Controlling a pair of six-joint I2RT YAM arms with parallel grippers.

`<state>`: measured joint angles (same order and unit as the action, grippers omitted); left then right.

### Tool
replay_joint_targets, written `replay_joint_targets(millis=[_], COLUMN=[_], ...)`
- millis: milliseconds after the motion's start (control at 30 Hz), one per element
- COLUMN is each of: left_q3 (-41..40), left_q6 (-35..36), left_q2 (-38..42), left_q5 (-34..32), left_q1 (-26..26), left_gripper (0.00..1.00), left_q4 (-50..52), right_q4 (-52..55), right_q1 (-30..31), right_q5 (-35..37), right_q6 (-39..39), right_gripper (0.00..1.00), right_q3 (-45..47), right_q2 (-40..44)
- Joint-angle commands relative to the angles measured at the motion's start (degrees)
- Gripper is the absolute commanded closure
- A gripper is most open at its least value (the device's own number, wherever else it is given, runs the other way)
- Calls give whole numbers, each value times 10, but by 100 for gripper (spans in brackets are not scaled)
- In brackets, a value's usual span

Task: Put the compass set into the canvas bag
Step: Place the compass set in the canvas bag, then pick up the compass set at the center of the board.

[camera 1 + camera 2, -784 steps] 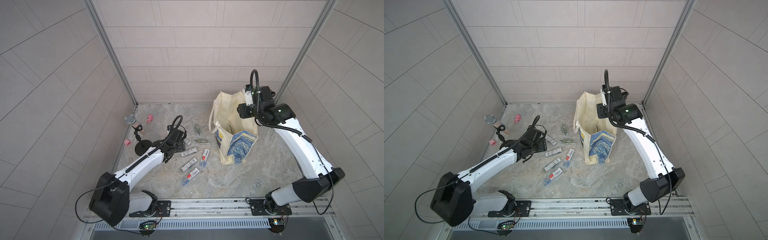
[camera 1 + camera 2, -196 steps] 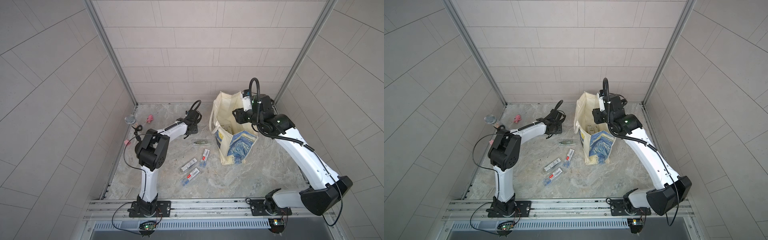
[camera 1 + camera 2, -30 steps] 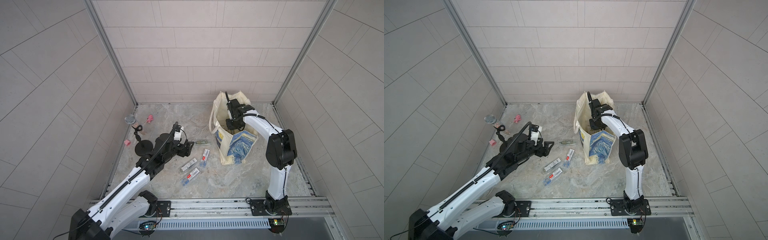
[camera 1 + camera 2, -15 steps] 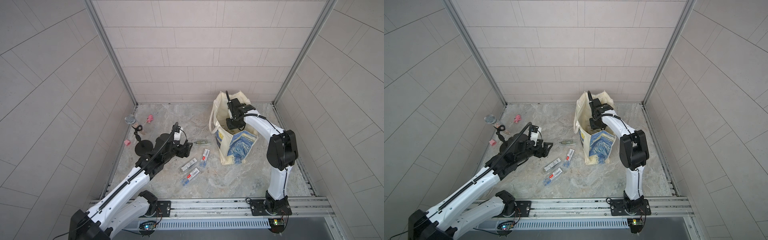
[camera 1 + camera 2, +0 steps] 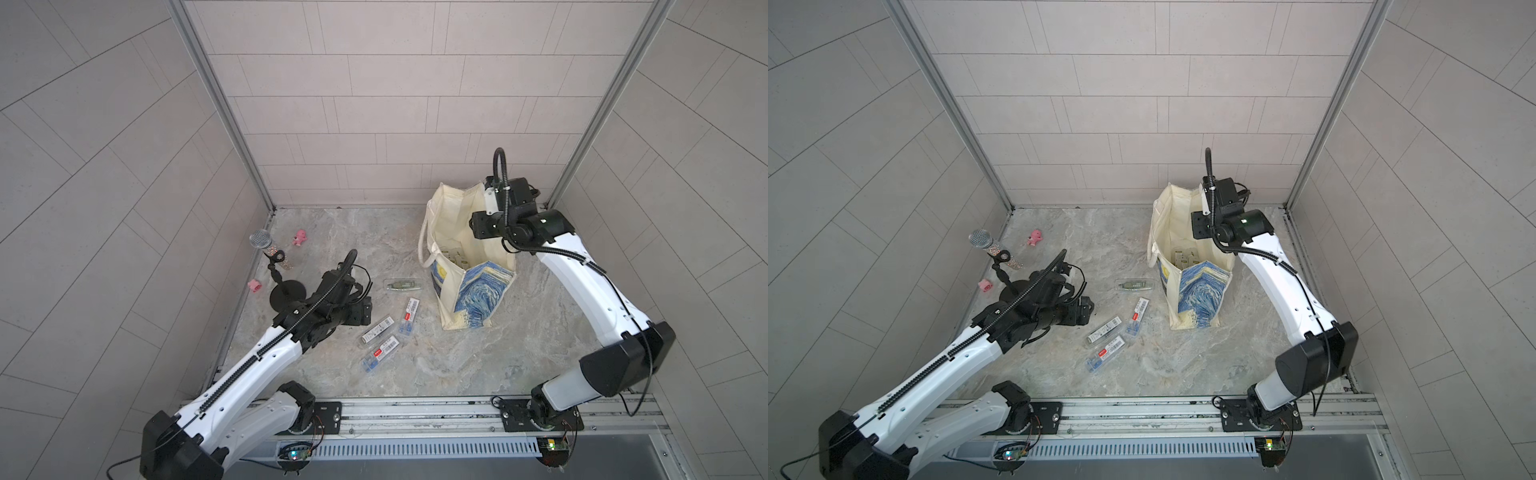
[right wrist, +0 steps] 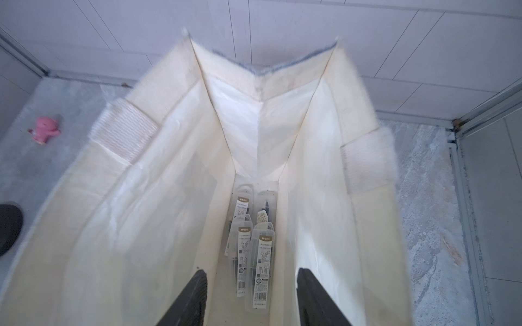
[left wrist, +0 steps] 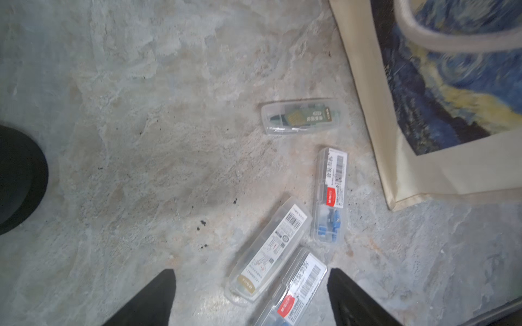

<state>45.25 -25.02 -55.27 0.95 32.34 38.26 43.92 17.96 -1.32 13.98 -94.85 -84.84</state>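
The gold-labelled case is still outside the canvas bag point(image 5: 446, 232), so next my left gripper needs to go down with open fingers onto the near end of the gold-labelled case point(image 5: 371, 334) and close.
The cream canvas bag point(image 5: 446, 232) with a blue-and-yellow print point(image 5: 1200, 291) stands open at the back right. Inside it lie several clear compass set cases point(image 6: 261, 254). My right gripper point(image 6: 251, 282) hangs open above the bag's mouth with nothing between its fingers, seen in both top views point(image 5: 482, 224). On the floor left of the bag lie a gold-labelled compass set case point(image 7: 268, 251), a green-filled case point(image 7: 302, 115) and two red-labelled cases point(image 7: 330, 194). My left gripper point(image 7: 251, 285) is open above the nearest cases and holds nothing.
A microphone point(image 5: 261, 240) on a black round-based stand point(image 5: 287, 293) is at the left, close behind my left arm. Two pink toys point(image 5: 300, 237) point(image 5: 254, 285) lie near the left wall. Tiled walls enclose the floor; a rail point(image 5: 415, 415) runs along the front.
My right gripper has risen a little above the bag's mouth and its arm's elbow has swung out to the right. My left gripper has drawn slightly toward the front.
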Motion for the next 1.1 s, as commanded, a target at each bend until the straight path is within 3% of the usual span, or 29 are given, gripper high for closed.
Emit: replay_joint_targets(millis=[0, 200, 667, 867, 1067], left_q3=[5, 16, -16, -25, -31], left_q6=[-9, -9, 26, 25, 18], left_q2=[-12, -100, -268, -291, -320], left_q5=[0, -72, -2, -27, -26], left_q1=[21, 90, 95, 93, 91], left_gripper=[9, 11, 17, 19, 29], left_q4=[59, 60, -35, -66, -98], right_q4=[-31, -42, -56, -57, -58], right_q1=[1, 9, 8, 8, 9], right_q5=[-28, -52, -68, -68, -69], right_q6=[15, 18, 15, 16, 17], right_gripper=[46, 46, 45, 45, 45], right_q3=[17, 30, 57, 60, 58], right_q2=[32, 53, 68, 68, 65])
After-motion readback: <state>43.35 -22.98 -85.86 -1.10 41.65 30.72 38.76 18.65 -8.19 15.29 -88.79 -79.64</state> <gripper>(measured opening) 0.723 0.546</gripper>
